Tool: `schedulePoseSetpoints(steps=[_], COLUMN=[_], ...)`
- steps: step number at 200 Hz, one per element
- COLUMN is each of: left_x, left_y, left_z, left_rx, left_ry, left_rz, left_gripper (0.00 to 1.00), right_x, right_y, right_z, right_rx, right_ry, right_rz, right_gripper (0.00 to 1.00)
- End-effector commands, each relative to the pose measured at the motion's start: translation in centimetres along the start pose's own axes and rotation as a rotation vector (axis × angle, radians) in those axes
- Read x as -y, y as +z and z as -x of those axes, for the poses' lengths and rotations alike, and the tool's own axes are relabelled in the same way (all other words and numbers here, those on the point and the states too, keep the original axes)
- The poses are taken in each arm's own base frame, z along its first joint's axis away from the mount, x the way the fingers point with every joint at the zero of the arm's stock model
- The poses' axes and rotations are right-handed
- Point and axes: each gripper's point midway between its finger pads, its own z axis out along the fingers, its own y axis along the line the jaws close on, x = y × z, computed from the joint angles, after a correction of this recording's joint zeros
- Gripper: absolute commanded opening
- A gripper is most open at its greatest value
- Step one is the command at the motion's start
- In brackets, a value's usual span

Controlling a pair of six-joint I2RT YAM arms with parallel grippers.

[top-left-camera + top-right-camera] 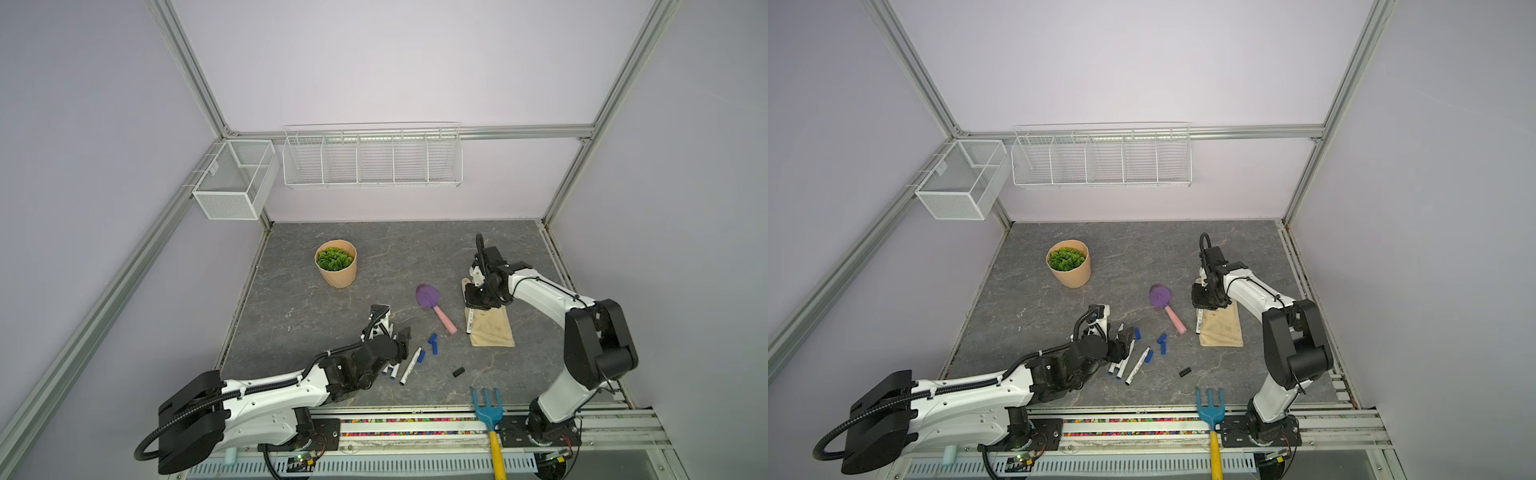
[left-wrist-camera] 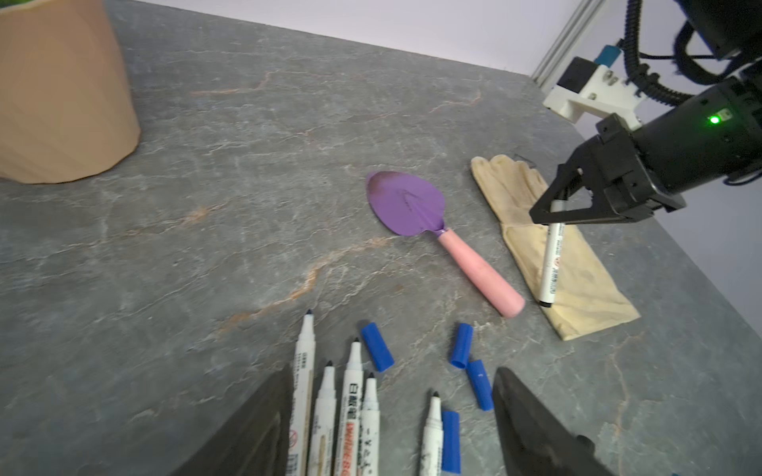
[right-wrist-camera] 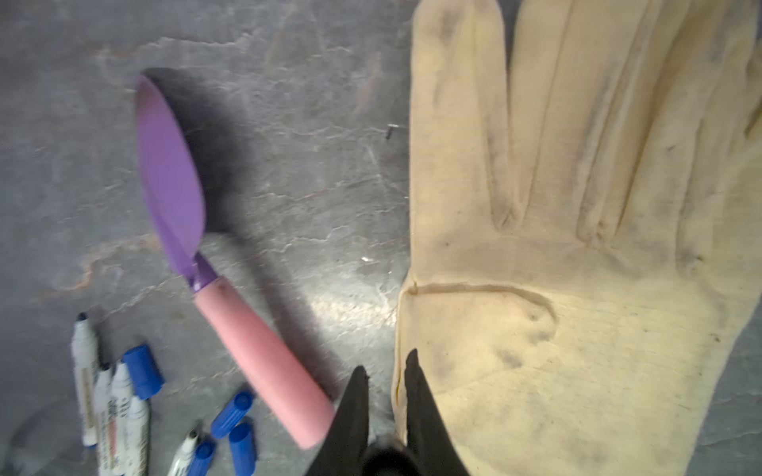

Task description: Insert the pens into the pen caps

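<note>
I need to move my right gripper down and a little toward the trowel next and release the pen on the bare table (image 1: 460, 311) (image 3: 370, 305) beside the glove. That part of the table is clear.
Several uncapped white pens (image 2: 352, 395) lie side by side on the grey table, with one more pen (image 2: 432, 428) apart from them. My left gripper (image 2: 394, 373) hangs open just over them, its jaws wide on either side. Blue pen caps (image 2: 377, 347) (image 2: 462, 345) (image 2: 479, 385) (image 2: 450, 441) lie loose among them. A black pen cap (image 1: 458, 372) rests alone nearer the front. My right gripper (image 2: 552, 210) is shut on another pen (image 2: 550, 263), which hangs down with its lower end at the glove's edge (image 1: 470, 322).
A cream glove (image 1: 492, 328) lies under the right gripper. A purple trowel with a pink handle (image 1: 434, 307) sits between the arms. A potted plant (image 1: 336, 264) stands at the back left, and a blue rake (image 1: 487, 405) lies at the front edge. Wire baskets (image 1: 372, 160) hang on the back wall.
</note>
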Motion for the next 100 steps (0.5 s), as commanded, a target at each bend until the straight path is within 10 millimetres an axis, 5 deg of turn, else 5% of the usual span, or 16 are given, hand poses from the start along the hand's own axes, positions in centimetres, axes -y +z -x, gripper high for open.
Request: schedulePoseSetpoints(steps=[1, 51, 100], left_x=[-2.1, -1.9, 0.3], left_y=[-0.5, 0.1, 1.7], left_z=[-0.6, -3.0, -4.9], left_rx=[-0.015, -0.111, -0.235], left_ry=[-0.023, 0.024, 0.095], left_rz=[0.08, 0.059, 0.016], left_gripper=[0.75, 0.75, 0.76], right_x=[0.4, -0.1, -1.2], right_y=[0.6, 2.4, 0.4], right_z=[0.9, 2.2, 2.3], right_rx=[0.002, -0.005, 0.064], right_ry=[-0.006, -0.002, 0.011], right_rz=[-0.037, -0.022, 0.026], right_gripper=[0.09, 0.15, 0.41])
